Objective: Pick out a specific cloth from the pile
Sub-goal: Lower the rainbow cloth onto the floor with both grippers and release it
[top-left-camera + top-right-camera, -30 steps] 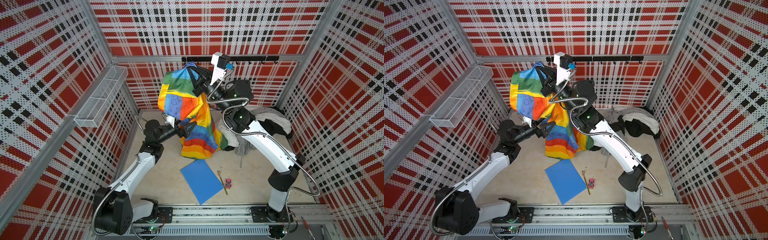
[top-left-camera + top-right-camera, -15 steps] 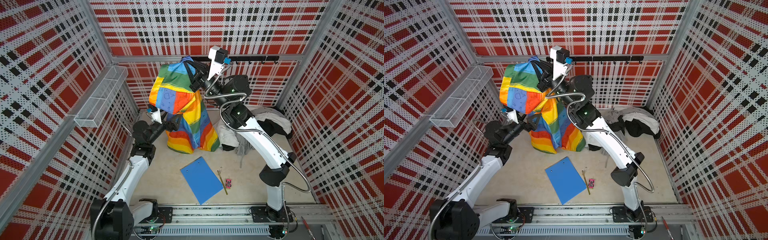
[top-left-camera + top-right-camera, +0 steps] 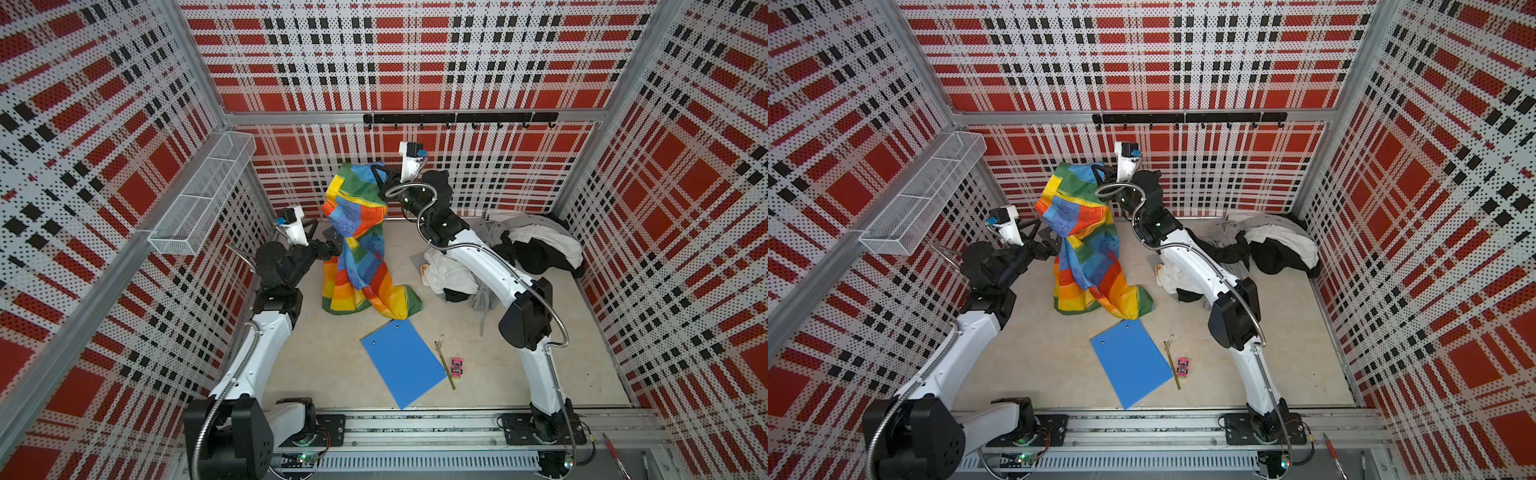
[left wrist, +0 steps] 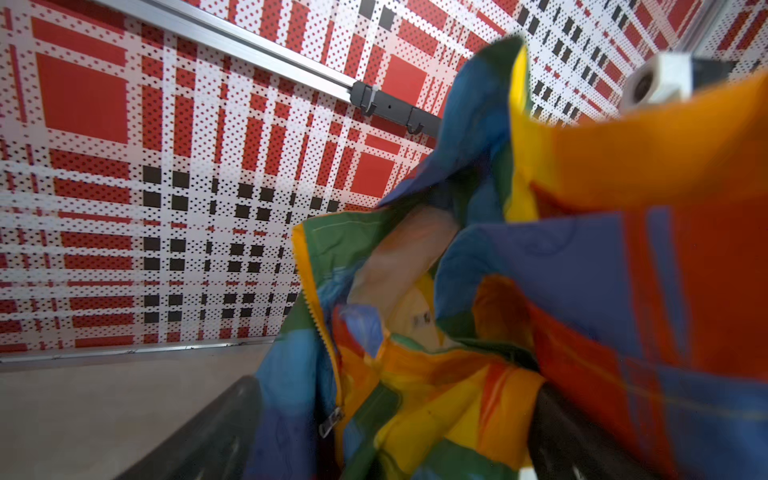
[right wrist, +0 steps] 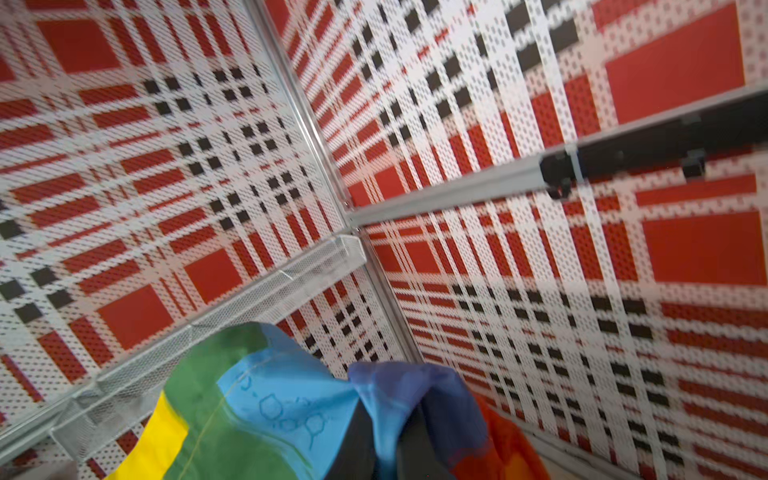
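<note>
I should next lower the blue fold with my right gripper onto the cloth's lower end (image 3: 366,288), fingers tilting downward, and release, as that end lies below it, bunched on the floor.
The cloth (image 3: 357,249), a bright patchwork with a zip, hangs from my right gripper (image 3: 380,179), which is shut on a blue fold (image 5: 390,399) at its top. Its lower end is bunched on the floor (image 3: 1100,299). My left gripper (image 3: 332,248) is open at the cloth's left side, about halfway up. In the left wrist view folds of the cloth (image 4: 415,374) lie between its wide-apart fingers (image 4: 208,428). The pile (image 3: 536,245) of white, grey and black garments lies at the back right in both top views, behind my right arm.
A blue clipboard (image 3: 401,363) lies on the floor in front of the cloth, with a pencil (image 3: 444,365) and a small pink toy car (image 3: 456,367) beside it. A wire basket (image 3: 203,199) hangs on the left wall. A black hook rail (image 3: 457,118) runs along the back wall.
My right gripper has come down and shifted left with the cloth, so its lower end now bunches on the floor. My left gripper has drawn back to the left, still open.
</note>
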